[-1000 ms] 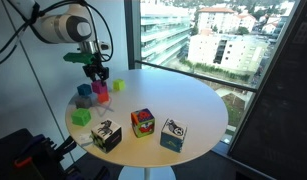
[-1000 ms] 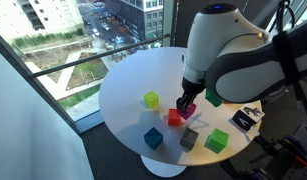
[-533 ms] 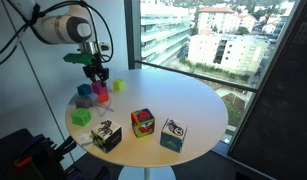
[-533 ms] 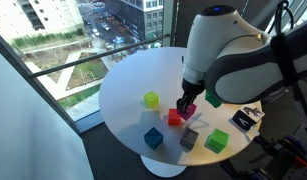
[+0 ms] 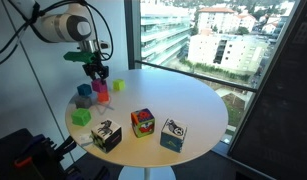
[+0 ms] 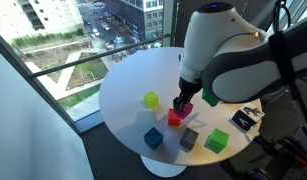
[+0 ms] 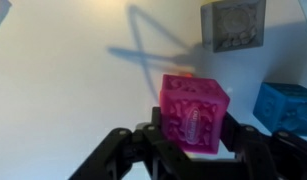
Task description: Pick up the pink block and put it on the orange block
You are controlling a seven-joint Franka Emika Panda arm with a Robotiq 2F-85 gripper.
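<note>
I should next move my gripper over the orange block's top (image 6: 174,115), lower it a little and let go of the pink block there, because the pink block is still off-center above the orange block.
My gripper (image 7: 193,150) is shut on the pink block (image 7: 194,112), a small magenta cube with an embossed face, held between both fingers. In both exterior views the gripper (image 6: 183,100) (image 5: 97,74) holds the pink block (image 6: 187,108) (image 5: 99,88) low over the round white table. The orange block (image 6: 174,117) sits on the table right beside and slightly below the pink block. It also shows in an exterior view (image 5: 101,100), partly hidden by the held block.
A yellow-green cube (image 6: 151,100), a blue cube (image 6: 153,137) (image 7: 288,105), a grey cube (image 6: 188,139) (image 7: 233,22) and a green cube (image 6: 216,142) stand around on the table (image 6: 128,85). Three larger patterned cubes (image 5: 142,122) stand near the table's front edge.
The gripper with the pink block has shifted very slightly sideways toward the orange block. Nothing else moved.
</note>
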